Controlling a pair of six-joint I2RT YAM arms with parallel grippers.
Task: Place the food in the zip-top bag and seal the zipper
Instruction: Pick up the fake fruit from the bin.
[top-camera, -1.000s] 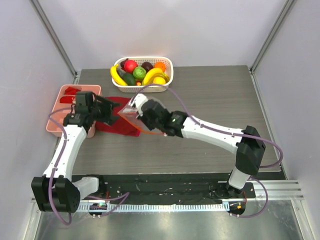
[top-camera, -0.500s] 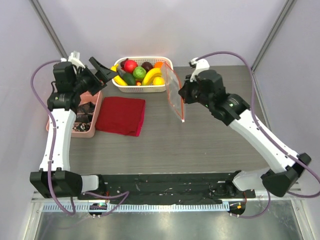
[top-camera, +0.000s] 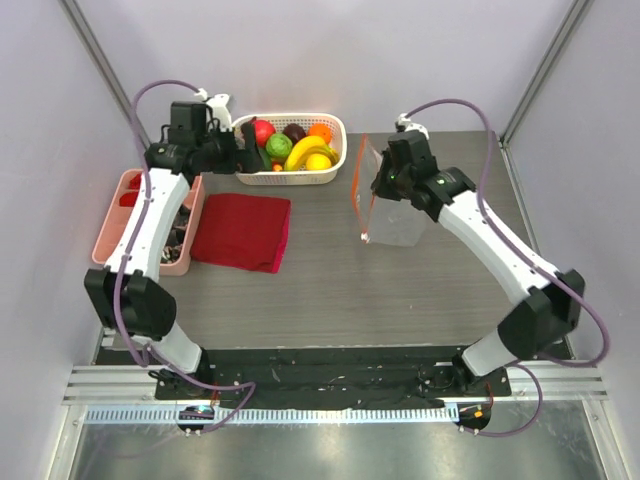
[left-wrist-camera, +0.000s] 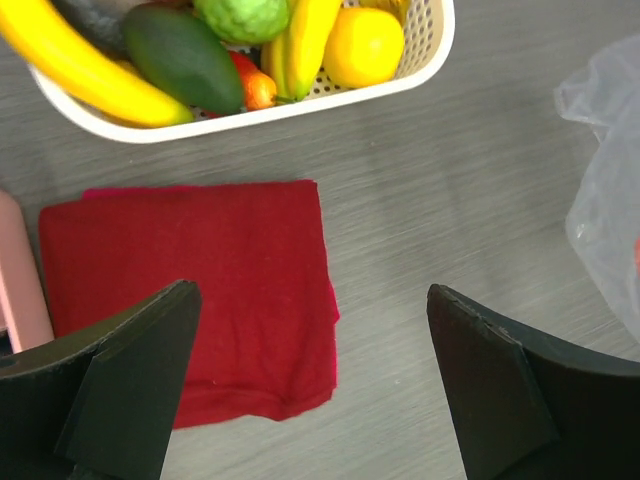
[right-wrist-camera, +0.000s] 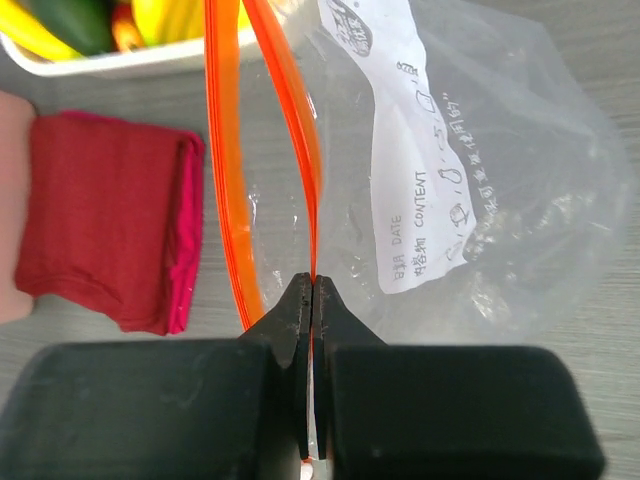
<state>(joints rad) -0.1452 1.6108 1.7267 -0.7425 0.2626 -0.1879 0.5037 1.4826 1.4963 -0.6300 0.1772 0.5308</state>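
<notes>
The banana at the basket's end (left-wrist-camera: 92, 76) lies uncovered below my left gripper and to its left in the wrist view. My left gripper will turn and lower sideways onto it next.
The food (top-camera: 290, 143) lies in a white slotted basket (top-camera: 337, 150) at the back of the table: yellow bananas (left-wrist-camera: 90, 70), a green round piece (left-wrist-camera: 245, 15), a red apple (top-camera: 262, 130) and a yellow piece (left-wrist-camera: 363, 45). My left gripper (top-camera: 250, 160) hangs at the basket's left front, its jaws open wide and empty (left-wrist-camera: 310, 292). The clear zip-top bag (top-camera: 398, 218) with a white label (right-wrist-camera: 420, 170) hangs right of the basket. My right gripper (right-wrist-camera: 312, 290) is shut on one strip of the orange-red zipper (right-wrist-camera: 295, 120). The other strip (right-wrist-camera: 222, 150) bows away, so the mouth gapes.
A folded dark red cloth (top-camera: 243, 230) lies flat left of centre, below the basket. A pink bin (top-camera: 180, 266) holding small items stands at the left table edge. Grey walls close in the table on three sides.
My left gripper has let go, opened wide and swung up from the cloth to the basket. My right gripper has carried the bag off the cloth to the right of the basket.
</notes>
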